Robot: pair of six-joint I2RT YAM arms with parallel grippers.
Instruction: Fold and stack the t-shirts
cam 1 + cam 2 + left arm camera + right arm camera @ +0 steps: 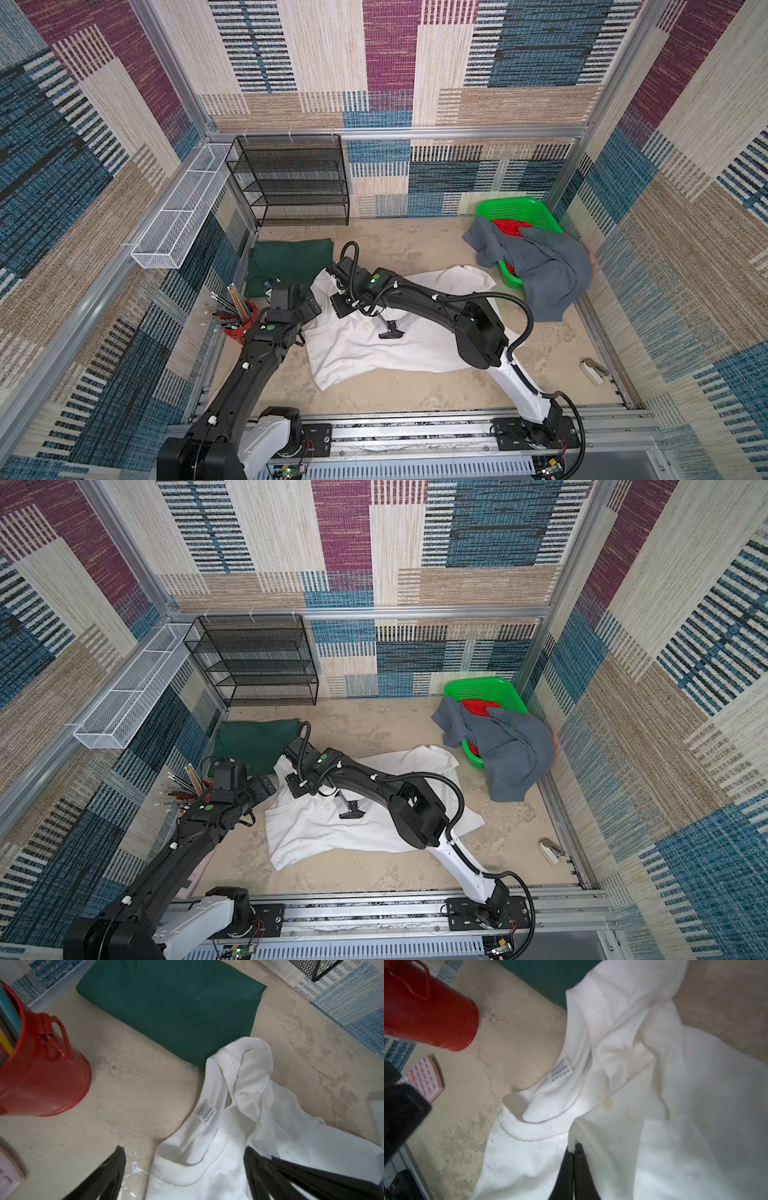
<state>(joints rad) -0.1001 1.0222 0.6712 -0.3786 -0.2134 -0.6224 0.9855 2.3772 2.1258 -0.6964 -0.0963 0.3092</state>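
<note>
My right gripper next moves back and down over the cloth (pixel 524 1160) beside the collar's near end, releasing the lifted fold, as that lies flat and clear.
The white t-shirt (pixel 374 349) (pixel 332 833) lies spread across the middle of the table, its black-and-grey print (pixel 390 330) facing up. My right gripper (pixel 574 1147) is shut on a fold of its white cloth near the collar (pixel 533 1134) and holds that fold lifted. The left gripper (pixel 184 1150) is open, its black fingers (pixel 112 1169) standing on either side of the collar (pixel 178 1176) and care label (pixel 206 1113). A folded dark green t-shirt (pixel 286 262) (pixel 253 742) (pixel 176 1007) rests at the back left. A grey t-shirt (pixel 548 270) (pixel 511 750) hangs crumpled over the basket.
A red bucket (pixel 241 322) (pixel 41 1076) (pixel 429 1016) of pencils stands at the left edge, with a pink calculator (pixel 425 1080) beside it. The green basket (pixel 519 208) holds red cloth (pixel 509 227) at the back right. A black mesh shelf (pixel 295 183) and white wire rack (pixel 183 208) line the back left.
</note>
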